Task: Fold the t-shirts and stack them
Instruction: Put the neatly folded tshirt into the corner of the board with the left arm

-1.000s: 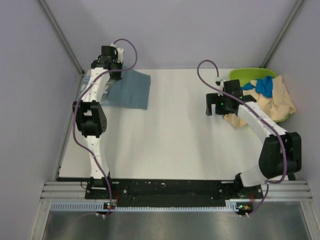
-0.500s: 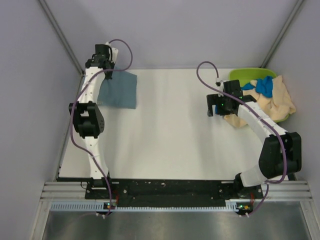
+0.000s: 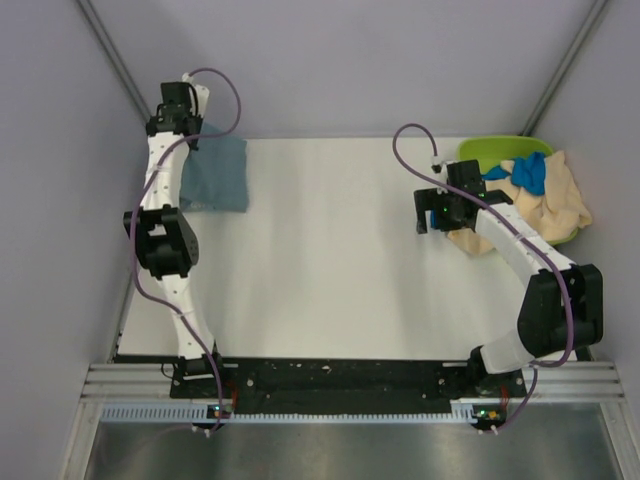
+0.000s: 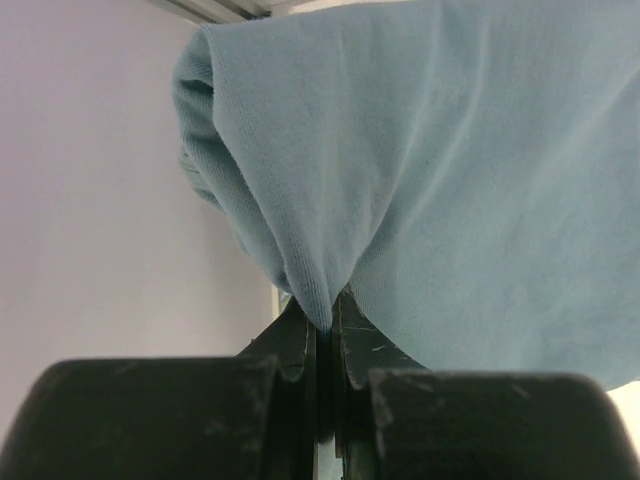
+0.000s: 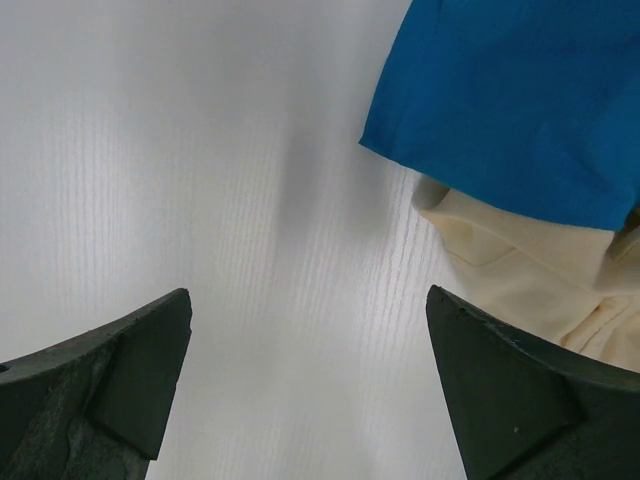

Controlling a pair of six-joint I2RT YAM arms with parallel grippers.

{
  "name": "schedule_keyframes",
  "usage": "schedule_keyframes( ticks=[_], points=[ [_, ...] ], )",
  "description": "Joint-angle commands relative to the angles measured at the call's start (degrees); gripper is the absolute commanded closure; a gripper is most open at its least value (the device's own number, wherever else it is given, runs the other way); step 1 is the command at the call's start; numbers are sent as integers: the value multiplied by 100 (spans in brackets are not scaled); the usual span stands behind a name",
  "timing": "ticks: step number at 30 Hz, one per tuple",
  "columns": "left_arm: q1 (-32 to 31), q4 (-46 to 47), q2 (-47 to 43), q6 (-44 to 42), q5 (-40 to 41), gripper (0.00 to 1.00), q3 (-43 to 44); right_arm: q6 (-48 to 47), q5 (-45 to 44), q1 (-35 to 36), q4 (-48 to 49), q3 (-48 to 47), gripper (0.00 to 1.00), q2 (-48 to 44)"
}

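My left gripper shifts the draped t-shirt toward the grey wall (image 3: 137, 142) (image 4: 225, 275) next, just left of it in the top view. It then releases the t-shirt's bunched edge.
The slate-blue t-shirt (image 3: 216, 176) lies folded at the far left corner of the table. My left gripper (image 3: 185, 132) is shut on a bunched edge of it. In the left wrist view the cloth (image 4: 470, 180) hangs from the fingertips of the closed left gripper (image 4: 325, 312). My right gripper (image 3: 432, 220) hovers open over bare table, just left of the pile. The right wrist view shows the open right gripper (image 5: 310, 345) with nothing between its fingers. A bright blue t-shirt (image 3: 530, 172) (image 5: 510, 100) lies on a cream-beige one (image 3: 560, 205) (image 5: 520, 270).
A lime-green tub (image 3: 495, 148) stands at the far right under the pile of shirts. The white table (image 3: 330, 260) is enclosed by grey walls on three sides. The left wall is close beside the left gripper.
My left gripper has pulled the slate-blue shirt leftward and farther back toward the corner. The right arm has not moved.
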State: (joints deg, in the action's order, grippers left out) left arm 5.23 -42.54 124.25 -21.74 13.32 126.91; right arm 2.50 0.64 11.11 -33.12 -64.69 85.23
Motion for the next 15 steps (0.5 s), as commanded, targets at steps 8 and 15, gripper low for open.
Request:
schedule_keyframes(
  ticks=[8, 15],
  points=[
    [408, 1152, 495, -612, 751, 100, 817, -92, -179, -57, -62, -369, 1, -33],
    [496, 1476, 978, -762, 469, 100, 729, -127, -188, -57, -98, -457, 1, 29]
  ],
)
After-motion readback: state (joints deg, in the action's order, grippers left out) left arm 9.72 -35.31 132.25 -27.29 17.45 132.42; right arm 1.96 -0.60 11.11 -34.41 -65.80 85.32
